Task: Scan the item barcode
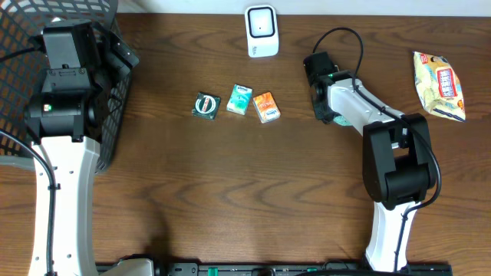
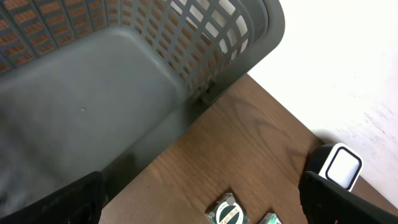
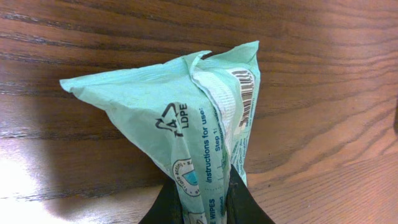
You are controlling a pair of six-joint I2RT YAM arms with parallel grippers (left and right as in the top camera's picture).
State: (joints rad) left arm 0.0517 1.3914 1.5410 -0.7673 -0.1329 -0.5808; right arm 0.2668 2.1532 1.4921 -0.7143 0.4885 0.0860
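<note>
My right gripper should tilt sideways next until its fingers point toward the orange packet. It will bring the wipes packet beside the orange packet, because the wood there is bare.
A mint-green wipes packet stands pinched between my right gripper's black fingers, just above the wood table; its barcode shows on the upper right edge. In the overhead view the right gripper points down right of the row of small items, and the arm hides most of the packet. The white scanner stands at the table's back edge, left of that gripper. My left gripper hangs open over the basket's corner, with nothing between its fingers.
A grey mesh basket fills the left side. A green Zam-Buk box, a teal packet and an orange packet lie in a row mid-table. A yellow snack bag lies at the far right.
</note>
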